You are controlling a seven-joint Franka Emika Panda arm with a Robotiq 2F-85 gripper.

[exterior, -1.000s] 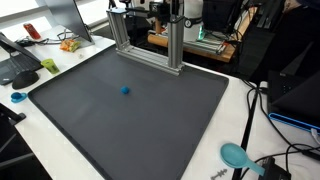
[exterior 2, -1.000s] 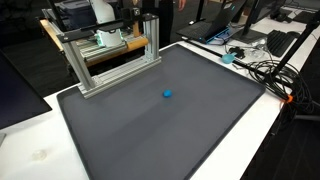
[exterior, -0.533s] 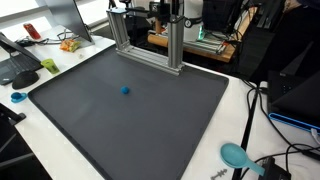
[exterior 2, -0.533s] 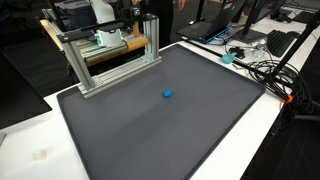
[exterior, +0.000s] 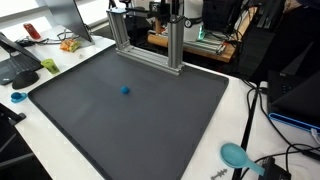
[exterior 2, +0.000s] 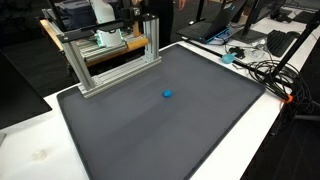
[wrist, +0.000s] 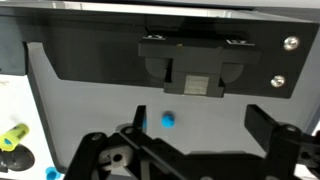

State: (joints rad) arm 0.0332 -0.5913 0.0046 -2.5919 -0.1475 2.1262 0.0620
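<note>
I should next move my gripper toward the dark bar to get its open fingers on both sides of its black centre block (wrist: pixel 196 68), as that block is still beyond them, toward the top of the wrist view.
A small blue ball (exterior: pixel 125 89) (exterior 2: pixel 167 95) lies alone near the middle of a dark grey mat (exterior: pixel 150 125) (exterior 2: pixel 170 130). In the wrist view the ball (wrist: pixel 168 120) shows far below my gripper (wrist: pixel 200 122), in line with the gap between the jaws. The gripper is open and holds nothing; its right finger (wrist: pixel 265 126) stands well apart from the left one. It hangs high over the mat and touches nothing. I cannot make out the gripper in either exterior view.
An aluminium frame (exterior: pixel 150 40) (exterior 2: pixel 110 60) stands at the mat's back edge. Cables (exterior: pixel 255 120) (exterior 2: pixel 275 75) and a teal scoop (exterior: pixel 236 155) lie on the white table beside the mat. A laptop (exterior: pixel 20 55), small items (exterior: pixel 68 43) and a teal dish (exterior: pixel 17 97) sit at another side.
</note>
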